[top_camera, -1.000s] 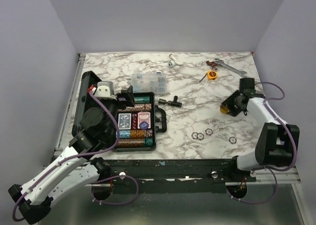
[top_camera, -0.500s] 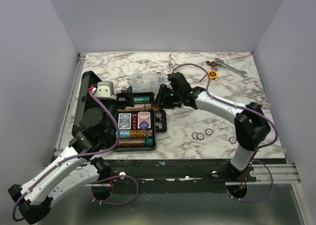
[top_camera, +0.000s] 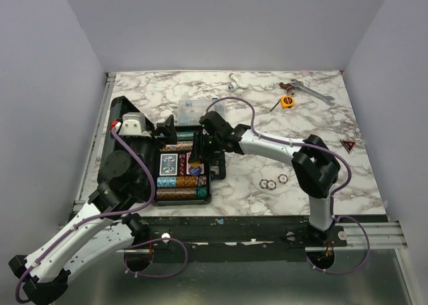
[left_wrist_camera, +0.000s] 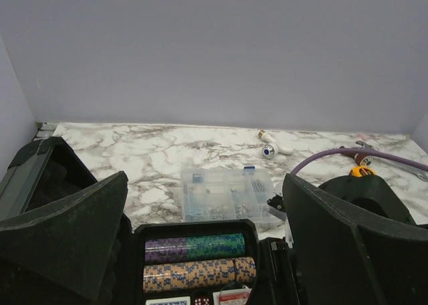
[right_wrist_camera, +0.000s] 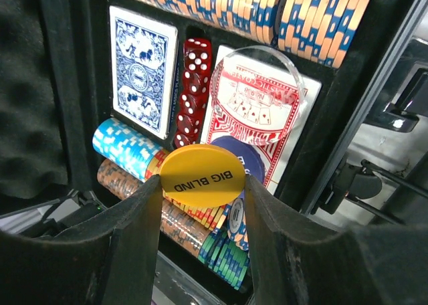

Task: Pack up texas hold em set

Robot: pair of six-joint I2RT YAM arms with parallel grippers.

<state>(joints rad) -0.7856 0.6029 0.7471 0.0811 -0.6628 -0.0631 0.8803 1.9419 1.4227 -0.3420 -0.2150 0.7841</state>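
The blue button point(top_camera: 194, 170) is already on the red deck. The yellow button in my right gripper will go down onto that blue button point(right_wrist_camera: 245, 156) next.
The black case point(top_camera: 208, 178) lies open at the left, lid point(top_camera: 114, 128) raised at its left side. It holds rows of chips point(right_wrist_camera: 221, 4), a blue deck point(right_wrist_camera: 142, 71), a red deck point(right_wrist_camera: 267, 111) and red dice point(right_wrist_camera: 190, 91). My right gripper point(top_camera: 198, 159) hovers over the case, shut on a yellow "BIG BLIND" button point(right_wrist_camera: 202, 174). A blue button point(right_wrist_camera: 249, 159) lies on the red deck just behind it. My left gripper point(top_camera: 167, 130) is wide open and empty above the case's far end point(left_wrist_camera: 194, 228). Three small round discs point(top_camera: 274, 181) lie on the table.
A clear compartment box point(top_camera: 190, 107) sits just behind the case and shows in the left wrist view point(left_wrist_camera: 227, 194). A yellow tape measure point(top_camera: 287, 102), a wrench point(top_camera: 311, 91) and a white fitting point(top_camera: 232, 85) lie at the back. A red triangle point(top_camera: 347, 145) marks the right side.
My right arm has swung from the table's right side leftward to above the open case, carrying the yellow button. My left arm has shifted only slightly.
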